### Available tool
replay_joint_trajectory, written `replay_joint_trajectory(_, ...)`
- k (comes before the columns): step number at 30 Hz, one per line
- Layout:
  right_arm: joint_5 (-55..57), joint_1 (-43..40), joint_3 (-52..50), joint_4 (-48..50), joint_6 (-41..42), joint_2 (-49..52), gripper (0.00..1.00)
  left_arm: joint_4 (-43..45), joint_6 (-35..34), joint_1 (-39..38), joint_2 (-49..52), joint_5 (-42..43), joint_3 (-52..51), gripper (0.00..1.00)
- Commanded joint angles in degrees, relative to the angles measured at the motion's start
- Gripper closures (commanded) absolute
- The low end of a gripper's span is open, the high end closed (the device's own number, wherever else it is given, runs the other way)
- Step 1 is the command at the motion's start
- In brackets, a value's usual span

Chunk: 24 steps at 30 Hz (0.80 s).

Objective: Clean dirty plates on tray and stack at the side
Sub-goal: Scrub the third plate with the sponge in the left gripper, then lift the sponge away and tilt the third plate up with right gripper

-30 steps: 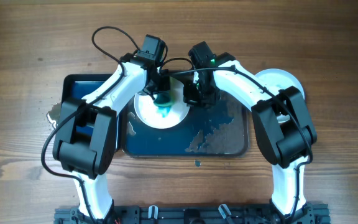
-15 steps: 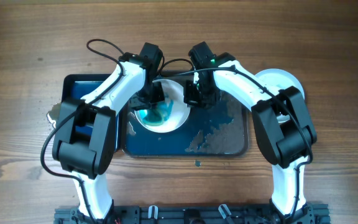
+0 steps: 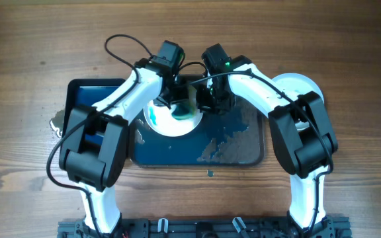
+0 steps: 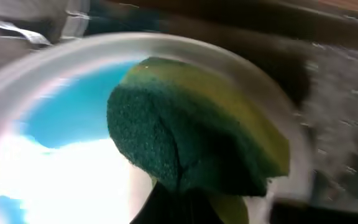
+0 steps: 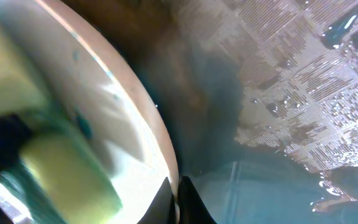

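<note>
The held plate goes up and over to the stacked white plates beside the tray next, then down, and my right gripper releases the plate's rim.
A white plate (image 3: 167,121) with blue smears lies on the left part of the dark tray (image 3: 237,142). My left gripper (image 3: 179,107) is shut on a green-and-yellow sponge (image 4: 191,140) and presses it on the plate's far right part. The plate with its blue smear also shows in the left wrist view (image 4: 61,112). My right gripper (image 5: 174,194) is shut on the plate's rim (image 5: 148,118) at its right edge, and it shows overhead (image 3: 204,102). White plates (image 3: 296,86) sit stacked on the table right of the tray, partly hidden by my right arm.
A smaller glossy blue tray (image 3: 88,92) lies left of the big tray under my left arm. The big tray's middle and right are wet and streaky. Wooden table (image 3: 32,53) all around.
My left gripper with the sponge swept from the plate's middle to its left, then back to the far right part. The blue smear has thinned. The right gripper has held still.
</note>
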Motion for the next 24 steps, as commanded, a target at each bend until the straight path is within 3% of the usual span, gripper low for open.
replay_joint_trajectory(1,-0.11,0.13,-0.46,0.04,0.09,-0.55,0.96,-3.37,-0.94,4.33,-1.90,-9.27,3.56,0.96)
replay_joint_trajectory(8,-0.09,0.15,-0.46,0.63,0.09,-0.52,0.95,-16.74,0.57,9.92,-6.16,-10.99,13.73,0.96)
replay_joint_trajectory(13,-1.51,0.15,-0.46,1.29,-0.76,0.94,0.81,-23.76,0.81,12.00,-10.21,-10.27,17.55,0.96)
replay_joint_trajectory(15,-2.91,0.13,-0.46,1.68,-1.46,1.42,0.83,-24.35,0.79,12.87,-12.07,-9.22,17.55,0.96)
replay_joint_trajectory(17,-2.86,0.13,-0.44,1.77,-1.36,1.42,0.96,-24.65,0.81,13.29,-12.94,-9.25,17.55,0.96)
replay_joint_trajectory(24,2.54,0.31,0.09,0.48,-3.98,-3.39,0.96,-28.83,3.58,13.75,-12.96,-9.27,17.53,0.96)
